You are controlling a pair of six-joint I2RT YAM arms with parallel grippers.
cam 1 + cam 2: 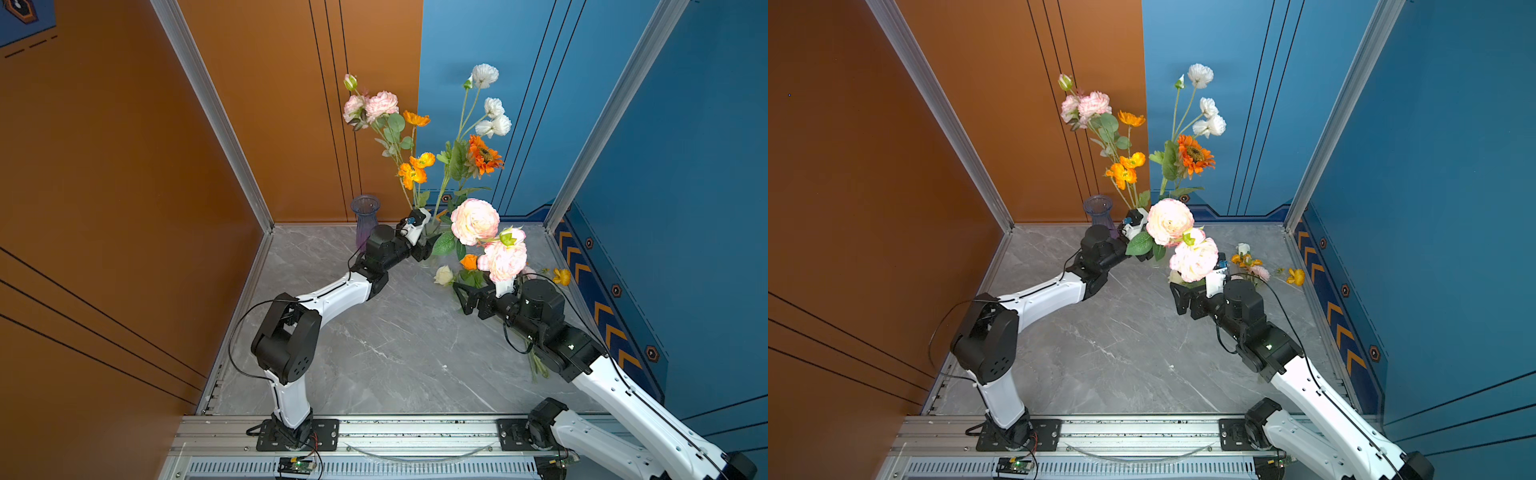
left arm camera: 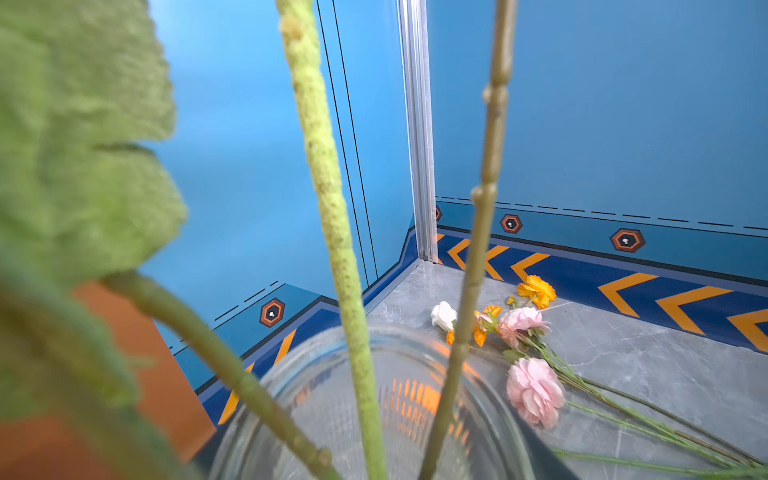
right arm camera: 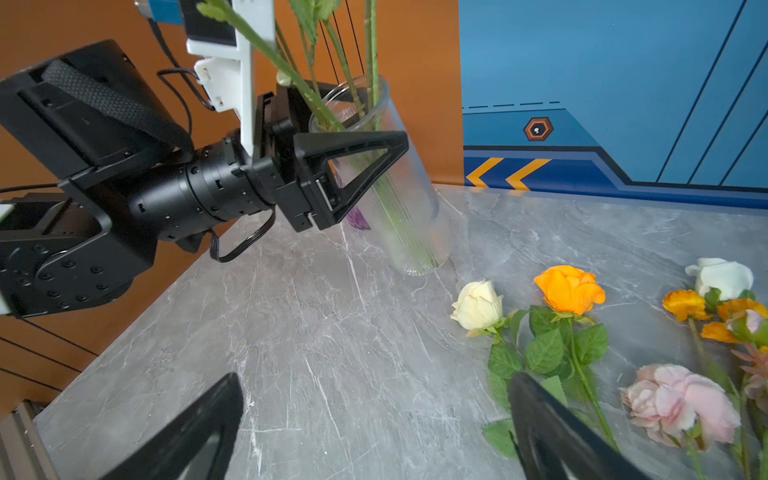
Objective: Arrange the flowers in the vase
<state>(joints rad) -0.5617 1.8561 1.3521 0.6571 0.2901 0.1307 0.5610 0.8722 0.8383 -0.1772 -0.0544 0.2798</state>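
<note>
My left gripper moves outward toward the foot of the back wall [image 2: 240, 393] next, because the clear vase tilts. Then it stands the vase upright and releases it.
A clear ribbed glass vase [image 3: 411, 216] stands at the back of the table and looks tilted; its rim [image 2: 291, 374] shows at the bottom of the left wrist view. My left gripper [image 3: 365, 120] is shut on its upper part [image 1: 428, 245]. In the vase are flowers [image 1: 380, 106] in pink, orange and white, and a stem with big pink blooms [image 1: 474, 220] leans forward. More flowers lie on the table to the right: a cream rose [image 3: 478, 305], an orange rose [image 3: 569, 289] and a pink bloom [image 3: 681, 403]. My right gripper [image 3: 376, 386] hangs open beside the rose leaves [image 1: 461, 297], holding nothing.
A purple glass vase [image 1: 365, 216] stands by the orange back wall, left of the clear one. Enclosure walls close in the marble table [image 1: 374, 353] on three sides. A yellow bloom [image 1: 562, 276] lies near the right wall, and stems run under my right arm.
</note>
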